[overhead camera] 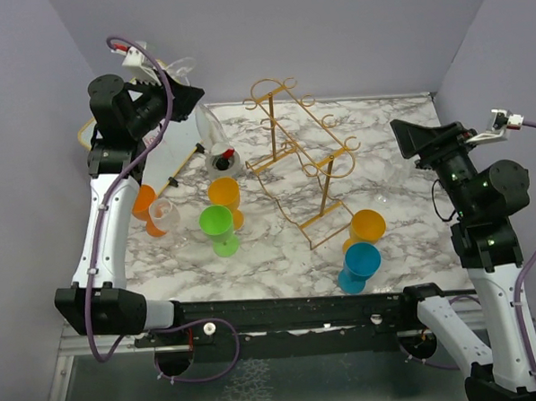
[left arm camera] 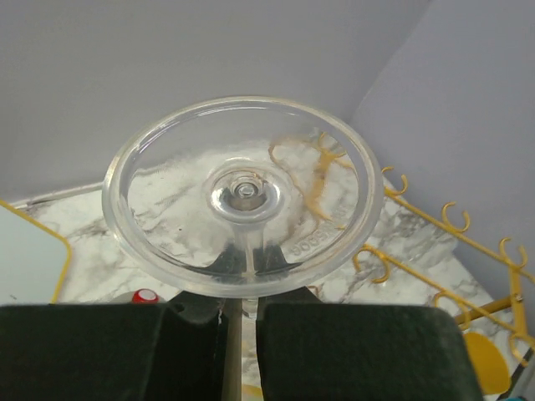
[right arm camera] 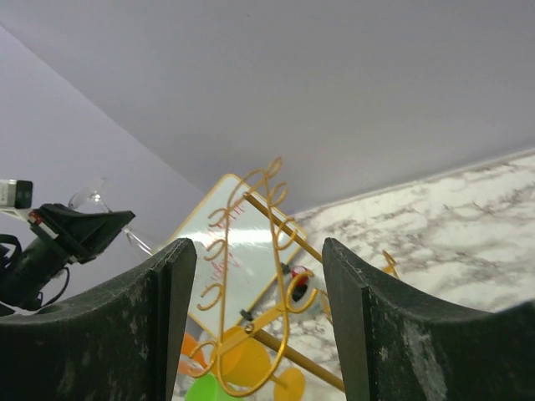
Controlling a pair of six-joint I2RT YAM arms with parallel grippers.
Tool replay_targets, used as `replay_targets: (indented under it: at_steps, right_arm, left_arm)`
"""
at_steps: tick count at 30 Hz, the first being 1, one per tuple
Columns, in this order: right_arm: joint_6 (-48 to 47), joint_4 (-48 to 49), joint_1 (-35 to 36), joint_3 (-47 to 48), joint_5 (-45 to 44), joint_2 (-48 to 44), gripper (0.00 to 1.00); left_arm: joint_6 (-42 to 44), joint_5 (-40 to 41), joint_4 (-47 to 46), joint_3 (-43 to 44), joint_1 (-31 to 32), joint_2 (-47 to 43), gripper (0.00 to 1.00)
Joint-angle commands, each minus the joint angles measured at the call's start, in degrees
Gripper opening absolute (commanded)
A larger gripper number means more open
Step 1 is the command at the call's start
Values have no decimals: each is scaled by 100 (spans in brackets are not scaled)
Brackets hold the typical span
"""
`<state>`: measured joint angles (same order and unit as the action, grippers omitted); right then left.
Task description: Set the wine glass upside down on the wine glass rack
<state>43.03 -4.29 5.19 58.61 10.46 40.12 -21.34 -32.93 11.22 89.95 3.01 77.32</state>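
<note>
The rack's empty hook nearest the whiteboard lies to my left gripper's right in the top view, so next I carry the wine glass's stem that way into it and release.
My left gripper (overhead camera: 191,95) is shut on the stem of the clear wine glass (overhead camera: 207,127) and holds it above the back left of the table. The glass's foot (overhead camera: 179,68) is uppermost and the bowl hangs below. In the left wrist view the round foot (left arm camera: 242,194) faces the camera and the stem sits between the pads (left arm camera: 351,351). The gold wire rack (overhead camera: 297,154) stands mid-table to the right of the glass; its scroll hooks show in the left wrist view (left arm camera: 451,221) and the right wrist view (right arm camera: 251,276). My right gripper (overhead camera: 400,138) is open and empty at the right, facing the rack.
Plastic goblets stand on the marble table (overhead camera: 280,263): orange (overhead camera: 146,207), clear (overhead camera: 164,215), green (overhead camera: 217,228), yellow (overhead camera: 225,196) on the left, yellow (overhead camera: 366,227) and blue (overhead camera: 360,266) at the front right. A whiteboard (overhead camera: 171,156) and a red-capped item (overhead camera: 223,158) lie at the back left.
</note>
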Motion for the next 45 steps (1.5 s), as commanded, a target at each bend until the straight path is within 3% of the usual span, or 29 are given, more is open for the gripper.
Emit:
replay_targets:
  at_steps: [1,5,7,18,32,45]
  right_arm:
    - [-661,-1052,3,281,-155,117,67]
    - [-852,-1370,6,356,-142,207,67]
    - [-882,-1422,8,330,-213,191,67]
    - [-783,-1331,3,191,-66,330,67]
    - [-835,-1423,6,219,-110,356,66]
    - [-822,-1409,5,177,-144,383,66]
  left_arm:
    - [1022,-739,-1026,-746,-10,-106,0]
    - [1304,-1229,-2437,-1601,5,-311,0]
    - [1510,-1326,-2672,-1814,22,-373,0]
    - [2085,-2119,-2059,-1364,246,447,0]
    - [3449,-1516,-1288,-939,801,1117,0]
    - [3397,-1683,-1448,-697,917,1522,0]
